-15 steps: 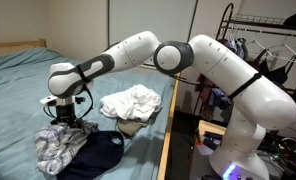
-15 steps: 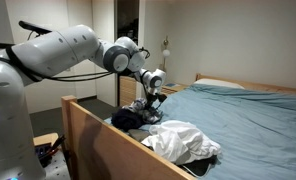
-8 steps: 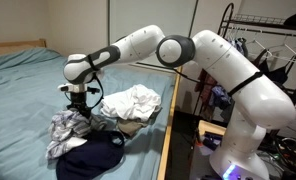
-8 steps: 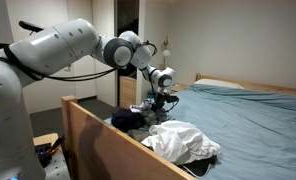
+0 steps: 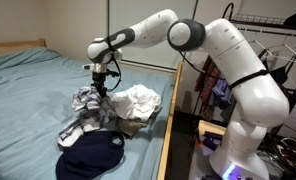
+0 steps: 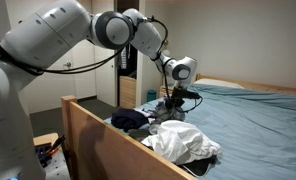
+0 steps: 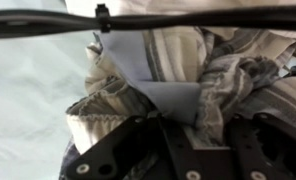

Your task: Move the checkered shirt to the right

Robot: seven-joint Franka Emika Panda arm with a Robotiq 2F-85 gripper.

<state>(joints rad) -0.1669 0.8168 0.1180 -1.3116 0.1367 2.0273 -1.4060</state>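
The shirt's top is lifted beside the white garment. I should next lower my gripper toward the shirt's trailing folds by the dark navy garment and let go of the shirt's top.
The checkered shirt [image 5: 88, 112] is grey and white, bunched, and hangs lifted off the bed, trailing down toward the dark garment. It also shows in an exterior view [image 6: 164, 107] and fills the wrist view [image 7: 188, 70]. My gripper [image 5: 100, 84] is shut on the shirt's top and holds it above the bed, next to the white garment; it also shows in an exterior view [image 6: 174, 90]. In the wrist view the fingers [image 7: 138, 135] clamp the fabric.
A white garment [image 5: 136, 100] lies on the bed by the wooden side rail [image 5: 171, 110]. A dark navy garment [image 5: 91, 155] lies in front of the shirt. The teal bed sheet [image 5: 28, 90] stretches away. A clothes rack [image 5: 273, 50] stands beyond the rail.
My gripper has lifted the checkered shirt and carried it up the bed, away from the dark garment and alongside the white garment. The shirt now hangs bunched from the jaws.
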